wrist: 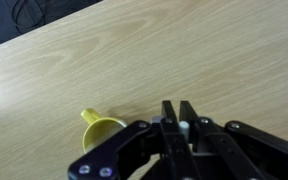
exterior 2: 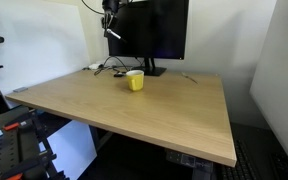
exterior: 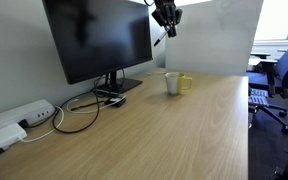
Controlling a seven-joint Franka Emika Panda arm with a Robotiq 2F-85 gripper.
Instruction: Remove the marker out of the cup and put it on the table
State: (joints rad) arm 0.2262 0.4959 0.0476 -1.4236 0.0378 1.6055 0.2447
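The marker (exterior: pixel 159 39) already hangs clear of the cup's rim, so my gripper should next go down, away from the monitor, and release it on the open tabletop beside the cup.
The cup (exterior: pixel 173 84) stands on the table (exterior: pixel 154 130) in front of the monitor; it looks yellow in an exterior view (exterior 2: pixel 135 80). My gripper (exterior: pixel 167 17) hangs high above the cup, also shown in an exterior view (exterior 2: pixel 111 12). It is shut on the marker (exterior: pixel 159 39), which sticks out below the fingers (exterior 2: pixel 113 33). In the wrist view the fingers (wrist: pixel 179 108) clamp the marker's pale body (wrist: pixel 184 127). The cup's yellow rim (wrist: pixel 102 128) shows below, partly hidden by the gripper.
A black monitor (exterior: pixel 99 40) stands at the back of the table, with black cables (exterior: pixel 79 110) and a white power box (exterior: pixel 24 115) beside it. Office chairs (exterior: pixel 279 80) stand past the table's end. The table's edge (exterior 2: pixel 124 130) runs along the front.
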